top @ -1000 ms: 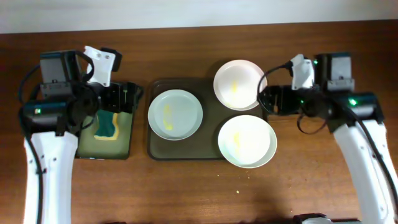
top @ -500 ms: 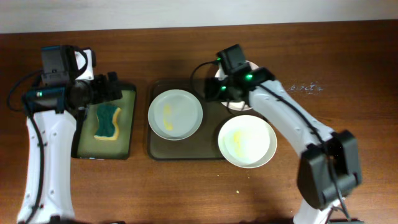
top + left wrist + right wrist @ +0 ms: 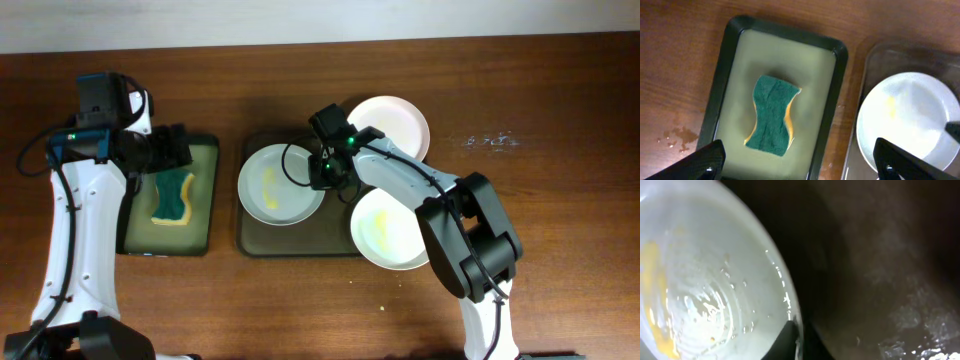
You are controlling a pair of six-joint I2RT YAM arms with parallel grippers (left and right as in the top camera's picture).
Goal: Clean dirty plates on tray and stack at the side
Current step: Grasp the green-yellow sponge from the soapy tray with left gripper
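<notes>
I should next lower the open fingers of my left gripper around the sponge's narrow middle (image 3: pixel 173 197) (image 3: pixel 772 114) and close there. The sponge is below my left gripper, and its middle fits between the fingers.
Three white plates with yellow smears lie on the dark tray (image 3: pixel 300 242): one on its left half (image 3: pixel 272 185), one over its back right corner (image 3: pixel 395 125), one over its front right edge (image 3: pixel 395 230). My right gripper (image 3: pixel 322 172) is shut on the right rim of the left plate (image 3: pixel 715 280). In the right wrist view the gripper (image 3: pixel 799 337) pinches that rim, with one finger inside the plate and one outside over the tray (image 3: pixel 880 255). My left gripper (image 3: pixel 175 150) hangs open over the small tray, its fingertips (image 3: pixel 707 160) wide apart around nothing.
A green and yellow sponge (image 3: pixel 173 195) lies in the small black-rimmed tray (image 3: pixel 207 200) to the left of the big tray. In the left wrist view the sponge (image 3: pixel 771 115) sits mid-tray, with the left plate (image 3: pixel 905 115) at the right. Brown tabletop surrounds both trays.
My right arm has swung from the table's right side across to the left plate and shut on its rim. The left arm shifted slightly over the small tray, still open.
</notes>
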